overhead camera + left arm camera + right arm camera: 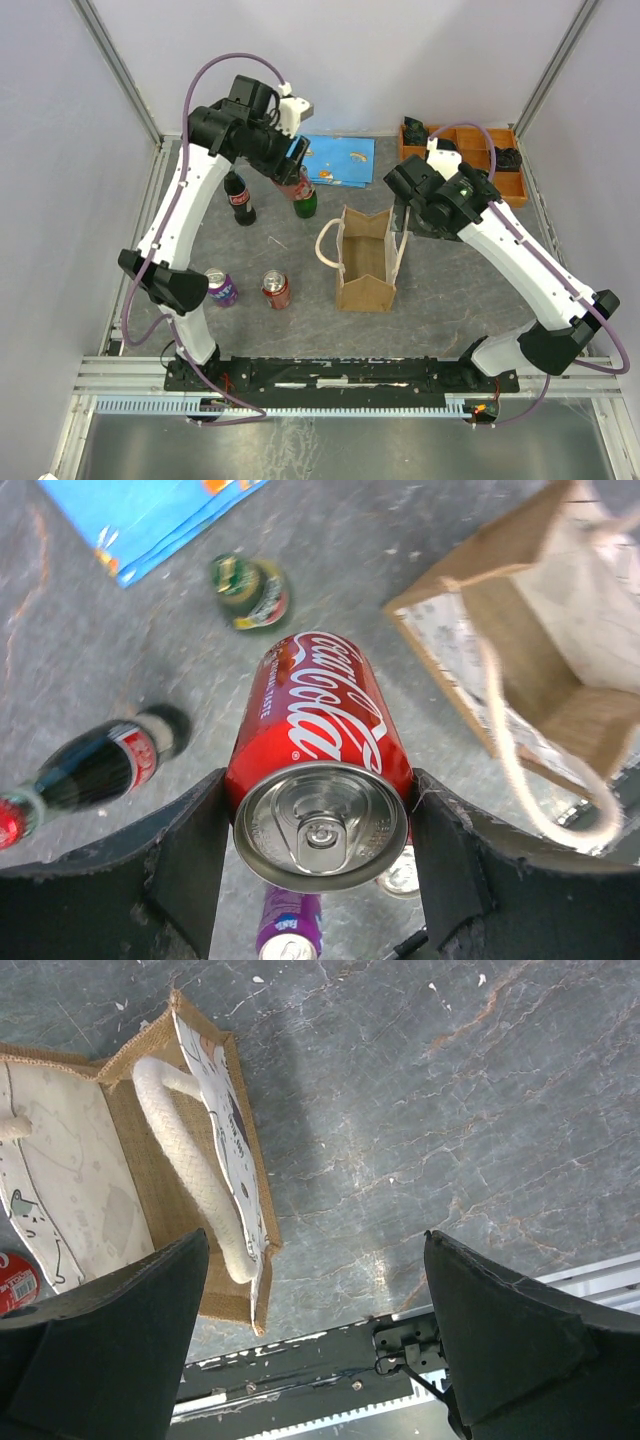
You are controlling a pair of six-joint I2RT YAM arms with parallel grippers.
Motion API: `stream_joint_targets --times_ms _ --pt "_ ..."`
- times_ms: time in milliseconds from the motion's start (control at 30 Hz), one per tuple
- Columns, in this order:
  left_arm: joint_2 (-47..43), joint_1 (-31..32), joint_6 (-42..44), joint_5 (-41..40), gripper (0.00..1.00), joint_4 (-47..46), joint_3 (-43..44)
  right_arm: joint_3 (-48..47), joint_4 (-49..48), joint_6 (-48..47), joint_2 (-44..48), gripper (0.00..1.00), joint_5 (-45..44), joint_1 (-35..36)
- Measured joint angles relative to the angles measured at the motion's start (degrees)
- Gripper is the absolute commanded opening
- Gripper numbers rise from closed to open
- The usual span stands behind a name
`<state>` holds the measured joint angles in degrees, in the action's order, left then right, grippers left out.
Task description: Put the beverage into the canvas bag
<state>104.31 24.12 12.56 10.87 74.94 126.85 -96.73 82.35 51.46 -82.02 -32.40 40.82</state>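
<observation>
The bag is standing open, so I will move my left gripper back and to the right in the top view, lower it into the bag's far end (367, 240) (520, 625) and release the can.
The beverage in hand is a red Coca-Cola can (320, 740), held upright with its silver top towards the camera. My left gripper (318, 800) is shut on it, one black finger on each side, and holds it in the air. In the top view the left gripper (298, 176) hangs at the back, left of the canvas bag (367, 262). The bag stands upright and open-mouthed, tan with cream rope handles, and shows at right in the left wrist view (540, 670). My right gripper (315, 1245) is open with nothing in it, just right of the bag (120, 1190).
A green bottle (306, 204) and a cola bottle (239, 200) stand below the left gripper. A purple can (221, 288) and a red can (275, 290) stand left of the bag. A blue sheet (340, 160) and an orange compartment tray (470, 165) lie at the back.
</observation>
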Motion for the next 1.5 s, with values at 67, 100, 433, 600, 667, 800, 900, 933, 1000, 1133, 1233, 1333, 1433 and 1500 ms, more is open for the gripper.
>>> stream_joint_targets --times_ms 67,100,433,600,667,800,900,933,1000,1133,1233,1333,1433,1500 --pt "0.0 2.5 0.3 1.7 0.03 1.6 2.9 -0.1 0.0 0.2 0.0 0.98 -0.2 0.0" --pt "-0.1 4.0 0.4 2.5 0.03 2.0 3.6 -0.3 0.0 0.2 0.0 0.98 -0.3 0.0" --pt "-0.7 20.3 0.3 7.6 0.03 -0.9 -0.1 -0.5 -0.3 1.3 5.2 0.99 -1.5 -0.1" --pt "-0.7 24.6 0.2 7.6 0.03 -4.7 -5.1 -0.7 0.1 2.3 8.1 0.99 -3.1 -0.1" --pt "-0.7 25.4 0.2 7.1 0.03 -6.5 -7.2 -0.7 0.6 2.9 9.0 0.99 -3.9 -0.1" --pt "-0.6 26.3 0.2 5.7 0.03 -10.1 -11.1 -0.6 2.0 4.1 11.1 0.99 -5.1 -0.1" --pt "-0.2 26.6 0.2 4.7 0.03 -12.6 -12.7 -0.6 2.9 4.9 12.5 0.99 -5.8 -0.1" --pt "0.2 26.6 0.1 4.2 0.03 -13.4 -13.0 -0.6 3.1 5.2 13.0 0.99 -6.2 -0.1" --pt "1.2 26.6 -0.1 3.8 0.03 -15.2 -13.4 -0.5 4.0 5.8 13.8 0.99 -6.8 -0.1" --pt "4.0 26.6 -0.7 2.4 0.03 -18.7 -14.6 -0.5 5.6 6.8 15.0 0.99 -8.0 -0.1" --pt "5.6 26.6 -0.7 1.2 0.03 -20.7 -16.7 -0.5 6.5 7.4 15.5 0.99 -8.7 -0.1" --pt "6.3 26.6 -0.7 0.1 0.03 -22.0 -19.2 -0.1 7.0 8.0 16.0 0.99 -9.3 -0.1" --pt "6.8 26.6 -0.7 -1.0 0.03 -22.9 -20.9 0.6 7.4 8.6 16.9 0.99 -9.7 -0.1" --pt "7.3 26.6 -0.7 -1.7 0.03 -23.8 -21.7 0.9 7.6 8.8 17.2 0.99 -9.9 -0.1"
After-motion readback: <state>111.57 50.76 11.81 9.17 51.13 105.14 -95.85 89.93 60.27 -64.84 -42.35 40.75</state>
